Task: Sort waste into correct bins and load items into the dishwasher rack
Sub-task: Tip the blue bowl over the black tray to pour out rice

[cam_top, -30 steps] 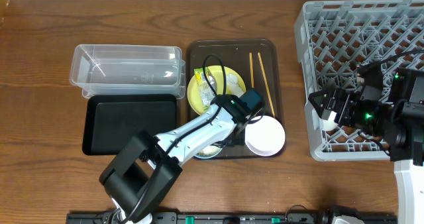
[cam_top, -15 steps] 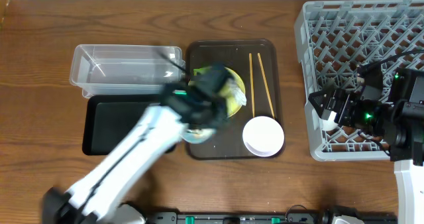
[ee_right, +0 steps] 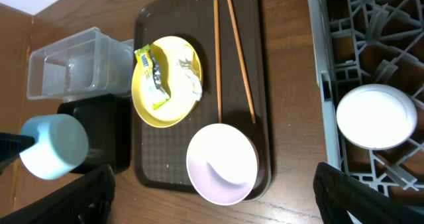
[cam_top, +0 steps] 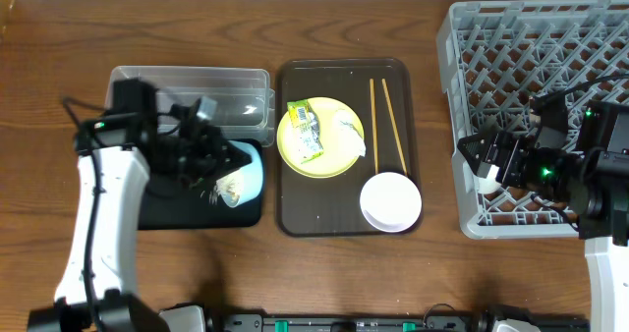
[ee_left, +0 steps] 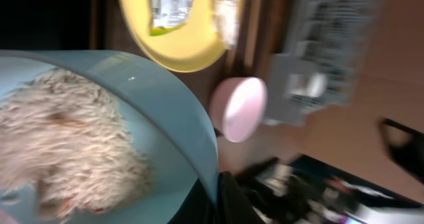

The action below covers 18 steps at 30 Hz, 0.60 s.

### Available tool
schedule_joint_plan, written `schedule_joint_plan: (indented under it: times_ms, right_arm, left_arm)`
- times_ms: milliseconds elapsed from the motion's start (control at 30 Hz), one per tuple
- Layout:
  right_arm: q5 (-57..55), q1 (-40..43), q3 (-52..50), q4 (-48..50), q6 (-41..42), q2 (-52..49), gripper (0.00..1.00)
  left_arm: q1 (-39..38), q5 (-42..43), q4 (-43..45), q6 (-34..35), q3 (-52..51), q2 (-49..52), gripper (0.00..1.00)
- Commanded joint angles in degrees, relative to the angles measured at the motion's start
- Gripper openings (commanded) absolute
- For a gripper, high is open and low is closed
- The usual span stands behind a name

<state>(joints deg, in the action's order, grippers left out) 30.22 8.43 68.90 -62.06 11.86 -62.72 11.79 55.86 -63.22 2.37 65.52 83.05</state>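
Observation:
The left gripper will tip further and empty the bowl's remaining rice into the black tray point(cam_top: 162, 212), then go across and down to the brown tray's bare near corner point(cam_top: 309, 203) and release the bowl.
My left gripper point(cam_top: 218, 163) is shut on the rim of the light blue bowl point(cam_top: 246, 171) and holds it tilted on its side over the shallow black tray point(cam_top: 162, 212). Whitish rice scraps point(cam_top: 228, 187) sit at the bowl's mouth; they fill the bowl point(ee_left: 165, 111) in the left wrist view point(ee_left: 59, 138). The yellow plate point(cam_top: 329, 150) holds the yellow-green wrapper point(cam_top: 304, 129) and a white scrap point(cam_top: 351, 133). Chopsticks point(cam_top: 384, 121) and the pinkish-white bowl point(cam_top: 391, 201) lie on the brown tray. My right gripper point(cam_top: 484, 161) is open and empty over the grey rack's point(cam_top: 550, 47) left edge.
The clear tub point(cam_top: 187, 94) stands behind the black tray. The dark brown serving tray point(cam_top: 295, 219) lies mid-table. A white round dish point(ee_right: 376, 116) sits in the rack's near-left corner. The rack fills the right side of the table.
My left arm has carried the blue bowl leftward off the brown tray to above the black tray and tipped it on its side. The right arm has not moved.

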Motion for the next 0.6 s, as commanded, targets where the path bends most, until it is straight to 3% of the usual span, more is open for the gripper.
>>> schedule_joint_plan:
  times_ms: [0,200,567]
  right_arm:
    - [0.87,-0.57,1.05,-0.07,-0.76,0.2,0.93]
    - [0.85,-0.57,1.05,-0.07,-0.76,0.2,0.93]
    - [0.87,-0.57,1.05,-0.09,-0.76,0.2,0.93]
  left_arm:
    - [6.19,17.73,-0.39,-13.64,-2.84,1.49,0.06]
    - [13.6,26.1,-0.35,-22.01,-6.6,5.16,0.06]
    - [14.93,30.51,-2.95,-24.87,-7.34,12.02,0.06]
